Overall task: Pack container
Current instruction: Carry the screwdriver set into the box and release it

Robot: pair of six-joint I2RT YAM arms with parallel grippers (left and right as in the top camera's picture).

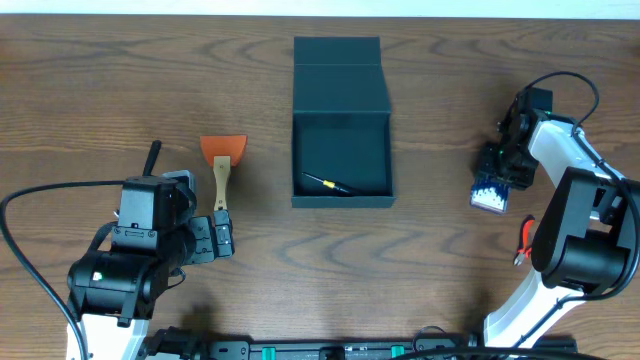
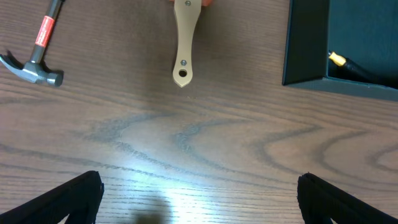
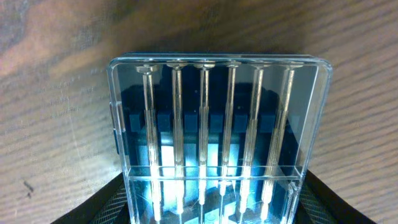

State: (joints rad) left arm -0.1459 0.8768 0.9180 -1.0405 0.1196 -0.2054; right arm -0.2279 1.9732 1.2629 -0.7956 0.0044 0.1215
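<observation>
My right gripper needs to go up, swing to the left in the overhead view, and lower the case to let go of it beside the screwdriver, where the container's bottom is bare.
The dark teal-black container lies open at the table's middle, its flap lid folded back; its corner shows in the left wrist view. A small black and yellow screwdriver lies inside it, also visible in the left wrist view. My right gripper is at the right and shut on a clear case of precision screwdrivers; its fingers press both sides of the case. My left gripper is open and empty over bare wood.
A scraper with an orange blade and wooden handle lies left of the container, just ahead of my left gripper. A hammer lies further left, partly under the left arm. A red-handled tool lies beside the right arm's base.
</observation>
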